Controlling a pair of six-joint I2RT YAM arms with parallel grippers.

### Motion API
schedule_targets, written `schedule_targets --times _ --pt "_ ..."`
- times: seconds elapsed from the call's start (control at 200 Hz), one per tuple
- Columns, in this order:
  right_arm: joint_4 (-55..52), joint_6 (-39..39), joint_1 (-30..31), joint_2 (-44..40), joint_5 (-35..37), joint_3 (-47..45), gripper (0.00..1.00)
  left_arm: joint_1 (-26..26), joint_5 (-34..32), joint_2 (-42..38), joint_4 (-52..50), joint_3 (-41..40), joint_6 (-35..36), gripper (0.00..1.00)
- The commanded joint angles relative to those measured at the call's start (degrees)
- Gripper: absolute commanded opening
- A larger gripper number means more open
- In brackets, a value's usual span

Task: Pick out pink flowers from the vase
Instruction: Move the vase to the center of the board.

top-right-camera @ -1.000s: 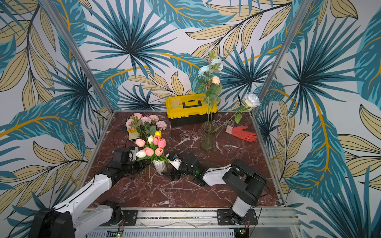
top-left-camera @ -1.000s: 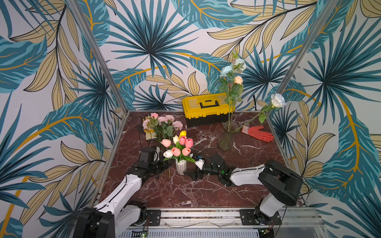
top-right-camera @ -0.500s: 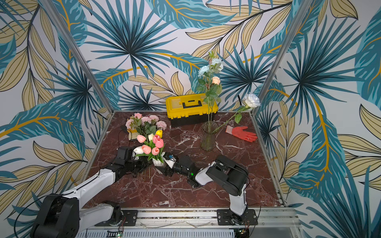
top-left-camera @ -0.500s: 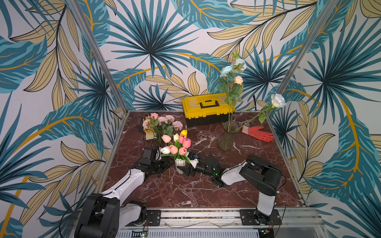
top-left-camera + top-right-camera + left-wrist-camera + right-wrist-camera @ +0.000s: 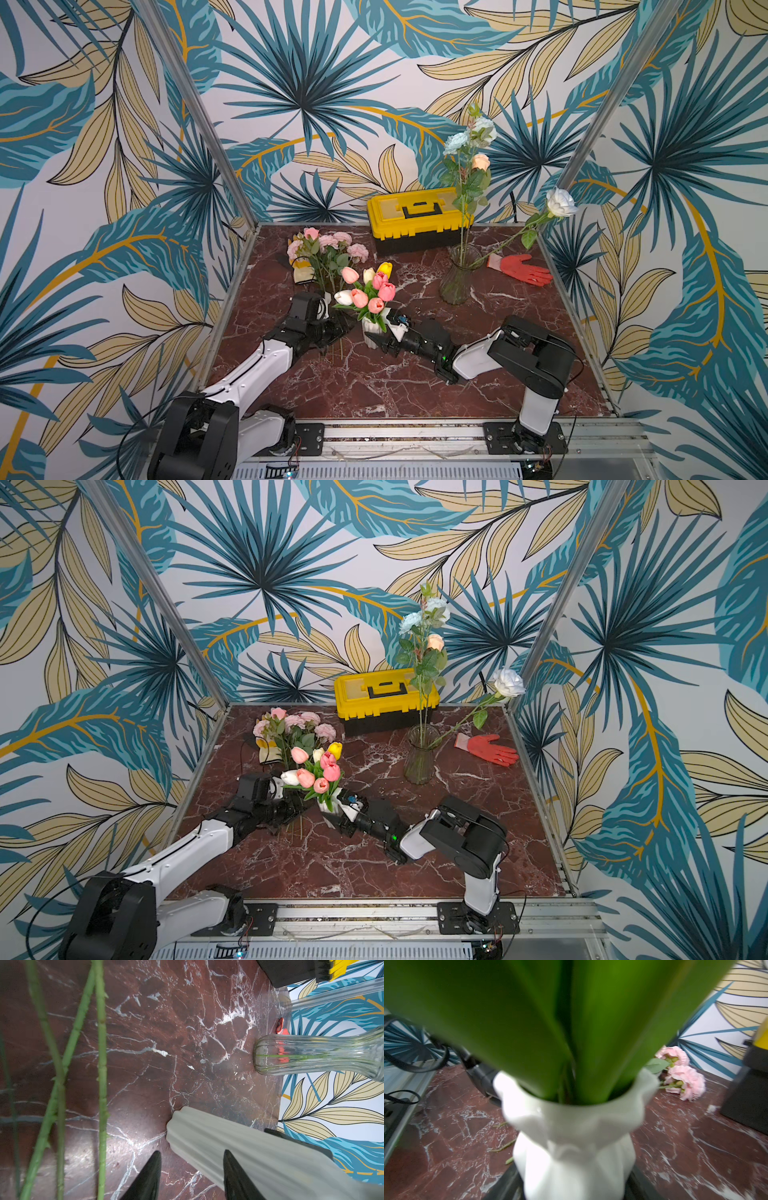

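The tabletop between my right gripper and the glass vase is clear. I should next carry the leaning white vase that way, away from the stems, set it straight and let go.
A white ribbed vase holds pink tulips with a yellow and a white one. It leans a little. My right gripper is shut on its lower body, one dark finger on each side. My left gripper stands open just left of the vase, one fingertip in front of the vase wall. Pale pink flowers lie in a pile at the back left, their green stems running beside my left gripper.
A glass vase with pale blue, peach and white blooms stands at the back right. Behind it are a yellow toolbox and a red glove. A yellow-white glove lies under the pink pile.
My right gripper has moved left up to the white vase and its jaws have narrowed round it. The vase and tulips have shifted and now lean. My left gripper has crept closer.
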Motion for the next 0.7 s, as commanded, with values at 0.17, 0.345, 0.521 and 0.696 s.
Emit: schedule_targets --times 0.17,0.345,0.521,0.696 --pt "1.5 -3.8 -4.1 -8.1 13.0 -7.4 0.45 -0.2 -0.4 -1.2 1.0 1.1 0.5 0.49" --pt "3.0 -3.4 -7.9 -10.9 19.0 -10.9 0.45 -0.2 -0.7 -1.2 1.0 1.2 0.7 0.49" --pt "5.8 -1.4 -9.8 -10.8 18.7 -12.9 0.47 -0.2 -0.9 -1.2 1.0 1.1 1.0 0.49" --pt "8.5 0.1 -9.9 -9.3 18.9 -13.7 0.5 -0.2 -0.8 -1.2 1.0 1.1 1.0 0.49"
